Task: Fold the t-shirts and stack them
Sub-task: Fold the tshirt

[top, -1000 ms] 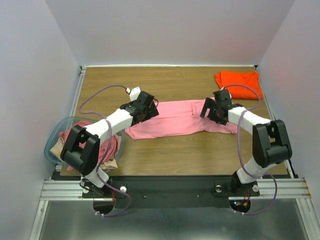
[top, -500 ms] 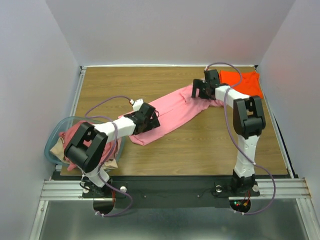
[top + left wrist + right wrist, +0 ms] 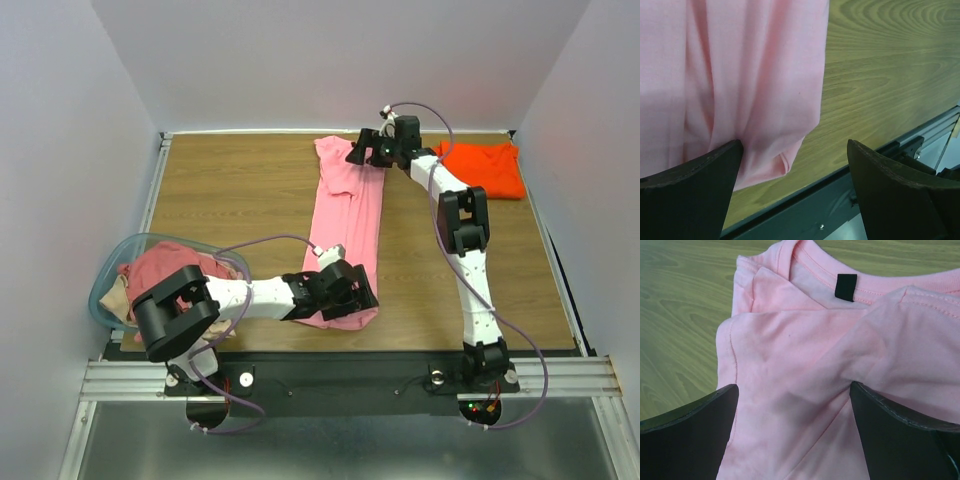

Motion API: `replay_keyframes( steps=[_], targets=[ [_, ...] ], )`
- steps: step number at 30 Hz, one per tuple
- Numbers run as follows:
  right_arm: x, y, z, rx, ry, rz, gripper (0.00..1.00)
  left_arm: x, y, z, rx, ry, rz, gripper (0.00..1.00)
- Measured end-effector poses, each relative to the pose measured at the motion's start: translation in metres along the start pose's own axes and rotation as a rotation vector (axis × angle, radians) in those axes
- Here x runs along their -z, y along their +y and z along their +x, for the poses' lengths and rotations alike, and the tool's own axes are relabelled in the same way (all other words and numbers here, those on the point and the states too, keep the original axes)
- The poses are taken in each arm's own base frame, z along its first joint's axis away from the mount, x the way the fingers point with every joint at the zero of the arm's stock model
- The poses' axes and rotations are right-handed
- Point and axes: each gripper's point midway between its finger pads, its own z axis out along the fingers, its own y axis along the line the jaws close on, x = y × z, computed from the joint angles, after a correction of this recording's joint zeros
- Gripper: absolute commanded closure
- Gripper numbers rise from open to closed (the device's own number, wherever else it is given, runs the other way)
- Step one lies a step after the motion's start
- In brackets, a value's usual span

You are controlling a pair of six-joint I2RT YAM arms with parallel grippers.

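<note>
I need to move my left gripper to the left in the top view next, then down onto the hem corner nearest the tub, as its fingers are at the other hem corner.
A light pink t-shirt (image 3: pixel 350 220) lies folded in a long narrow strip that runs from the far middle of the table to its near edge. My left gripper (image 3: pixel 355 297) stands open over the near hem (image 3: pixel 765 160); the pink cloth reaches its left finger (image 3: pixel 695 175). At the far end my right gripper (image 3: pixel 362 153) is open over the collar end (image 3: pixel 790 340), where a black neck tag (image 3: pixel 846 287) shows, and cloth touches its right finger (image 3: pixel 890 425). A bright orange t-shirt (image 3: pixel 482 166) lies at the far right.
A clear bluish tub (image 3: pixel 108 277) at the near left holds a dusty rose t-shirt (image 3: pixel 165 268) and a tan one (image 3: pixel 115 297). The black rail (image 3: pixel 805 210) of the table's near edge runs just below the left gripper. White walls stand on three sides.
The pink t-shirt has swung from lying across the table to lying lengthwise. My right gripper went to the far edge with the collar end. My left gripper came to the near edge.
</note>
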Motion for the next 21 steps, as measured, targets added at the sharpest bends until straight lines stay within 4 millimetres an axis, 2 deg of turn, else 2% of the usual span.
replay_keyframes(
  steps=[5, 8, 11, 13, 15, 17, 18, 19, 20, 21],
  targets=[
    [-0.003, 0.010, -0.001, -0.035, 0.007, -0.035, 0.00, 0.004, -0.009, 0.007, -0.006, 0.019, -0.021, 0.02],
    [-0.002, 0.014, -0.001, -0.042, 0.016, -0.042, 0.00, 0.015, -0.034, 0.013, -0.054, 0.018, -0.006, 0.02],
    [0.009, 0.021, -0.003, -0.051, 0.038, -0.021, 0.00, 0.032, -0.057, 0.011, -0.084, -0.018, 0.031, 0.02],
    [0.021, 0.025, -0.003, -0.060, 0.058, -0.002, 0.00, 0.055, -0.065, 0.005, -0.082, -0.055, 0.062, 0.02],
    [0.049, 0.039, -0.015, -0.048, 0.049, 0.038, 0.00, 0.081, -0.063, -0.006, -0.049, -0.104, 0.081, 0.02],
    [0.079, 0.052, -0.021, -0.038, 0.042, 0.074, 0.00, 0.099, -0.052, -0.018, -0.013, -0.150, 0.065, 0.02],
    [0.099, 0.060, -0.029, -0.030, 0.019, 0.098, 0.00, 0.109, -0.036, -0.025, 0.025, -0.180, 0.027, 0.02],
    [0.119, 0.065, -0.029, -0.025, -0.002, 0.132, 0.00, 0.115, -0.024, -0.029, 0.046, -0.202, 0.000, 0.02],
    [0.150, 0.078, -0.032, -0.031, -0.031, 0.165, 0.00, 0.118, -0.009, -0.033, 0.070, -0.223, -0.032, 0.02],
    [0.168, 0.084, -0.029, -0.038, -0.043, 0.187, 0.00, 0.121, 0.011, -0.036, 0.091, -0.240, -0.075, 0.02]
  ],
)
